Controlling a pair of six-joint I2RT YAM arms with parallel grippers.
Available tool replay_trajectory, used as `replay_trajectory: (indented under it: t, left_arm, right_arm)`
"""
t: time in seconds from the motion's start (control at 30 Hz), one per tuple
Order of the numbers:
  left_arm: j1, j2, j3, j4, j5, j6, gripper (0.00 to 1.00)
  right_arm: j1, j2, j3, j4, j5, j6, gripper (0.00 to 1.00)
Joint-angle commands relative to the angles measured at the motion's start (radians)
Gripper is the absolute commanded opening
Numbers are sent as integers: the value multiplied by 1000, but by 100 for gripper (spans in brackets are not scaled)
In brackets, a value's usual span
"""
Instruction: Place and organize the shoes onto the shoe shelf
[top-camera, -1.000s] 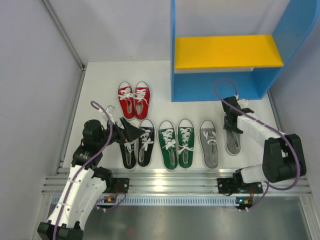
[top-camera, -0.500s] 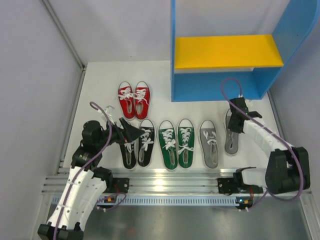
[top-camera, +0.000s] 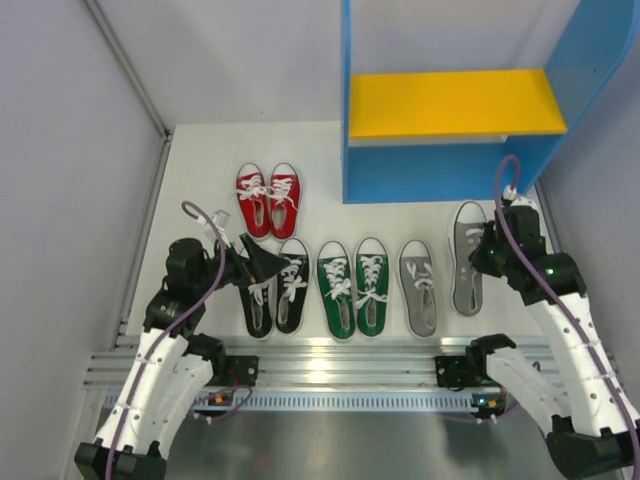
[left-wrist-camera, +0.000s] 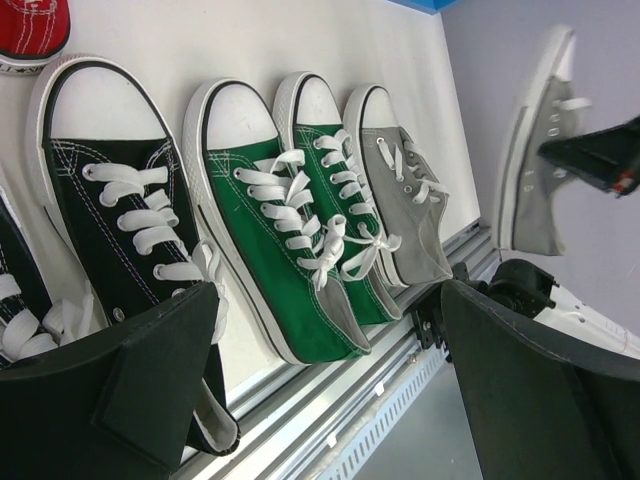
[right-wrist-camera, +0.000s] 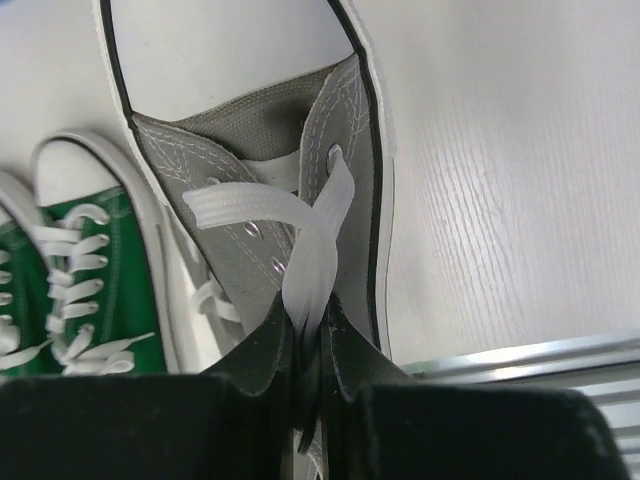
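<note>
The grey shoe goes up and outward in my right gripper onto the board's end nearest that arm (top-camera: 530, 101) for release next, since the yellow board (top-camera: 455, 103) stands empty.
My right gripper (top-camera: 484, 256) is shut on the white laces and tongue of one grey shoe (top-camera: 467, 262), which hangs tilted off the floor in front of the shoe shelf (top-camera: 345, 110), a blue unit with a yellow board (top-camera: 455, 103). In the right wrist view the jaws (right-wrist-camera: 312, 330) pinch the lace of that grey shoe (right-wrist-camera: 250, 190). Its mate (top-camera: 418, 288) lies flat beside the green pair (top-camera: 353, 286). My left gripper (top-camera: 262, 266) hovers open over the black pair (top-camera: 274, 288), holding nothing. The red pair (top-camera: 268, 200) lies behind them.
An aluminium rail (top-camera: 330, 365) runs along the table's near edge, just behind the shoes' heels. White walls close in on both sides, with a slanted metal post (top-camera: 125, 65) at the left. The shelf's right blue wall (top-camera: 590, 70) stands close to my right arm.
My right gripper has closed on the grey shoe's laces. That arm then swung out to the right and raised the shoe off the floor. The left arm has stayed still.
</note>
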Motion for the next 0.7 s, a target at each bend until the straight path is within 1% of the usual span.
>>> replay_trajectory:
  t: [0.0,0.13,0.3,0.4,0.43,0.5,0.53,0.57,0.63,0.67]
  left_arm:
    - [-4,15,44,15,-3,5,98]
    - [-4,18,57,13,-8,14,98]
    - [-4,27,80,13,-8,21,98]
    - [-4,38,98,13,-5,27,98]
    - [-4,39,104,13,-6,34,98]
    - [-4,44,121,13,0,42,98]
    - [-4,44,124,13,-2,48,98]
    - [-5,46,129,13,0,48,98]
    - [-4,46,129,13,3,51,98]
    - [-4,44,127,13,6,50,98]
  right_arm:
    - [9,-48,196,-14,-2,-64,0]
    - [11,-8,334,20,26,-112,0]
    - [11,145,526,109,116,-191,0]
    - [9,232,601,215,198,-248,0]
    - [9,254,617,282,221,-268,0]
    - [9,324,675,342,290,-317,0]
    - [9,347,692,400,308,-337,0]
    - [5,398,734,426,334,-383,0]
    - [-3,455,790,454,360,-424,0]
    - [-15,516,852,469,371,-447,0]
